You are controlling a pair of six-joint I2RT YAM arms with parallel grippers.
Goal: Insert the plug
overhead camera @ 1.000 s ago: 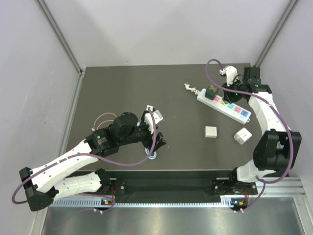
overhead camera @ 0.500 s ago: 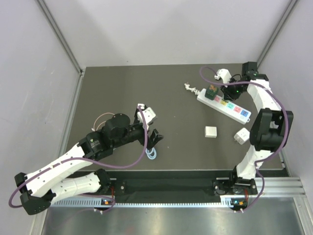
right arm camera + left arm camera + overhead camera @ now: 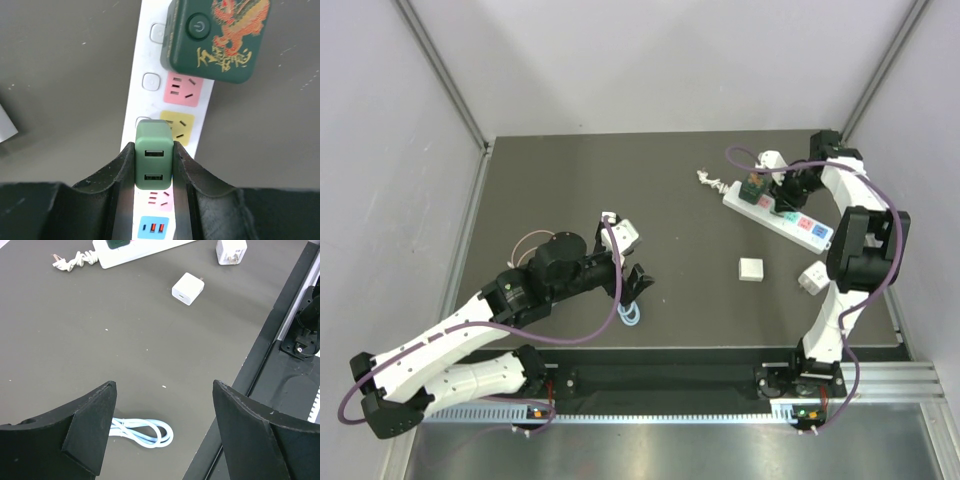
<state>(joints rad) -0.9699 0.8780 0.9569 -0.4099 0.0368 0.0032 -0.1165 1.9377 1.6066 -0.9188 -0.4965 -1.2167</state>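
Observation:
My right gripper should move to its right in the wrist view next, since the yellow socket (image 3: 180, 127) lies that way and below it, then lower the plug in and release it.
My right gripper (image 3: 154, 161) is shut on a green USB plug (image 3: 154, 155) and holds it above the white power strip (image 3: 150, 100), over its yellow socket (image 3: 180, 127). A dark green adapter with a gold dragon (image 3: 217, 37) sits plugged into the strip's end. In the top view the right gripper (image 3: 788, 186) hovers over the strip (image 3: 780, 212) at the back right. My left gripper (image 3: 162, 432) is open and empty above a coiled light-blue cable (image 3: 142, 431); it also shows in the top view (image 3: 632, 283).
Two white adapters lie on the dark table, one square (image 3: 751, 269) and one near the right edge (image 3: 814, 278). The strip's bundled white cord (image 3: 709, 181) lies at its left end. A black rail (image 3: 280, 340) runs along the table's near edge.
My right gripper has turned and come down over the strip, carrying the green plug. My left gripper drew back toward the left between the earliest frame and half a second ago, then stayed still.

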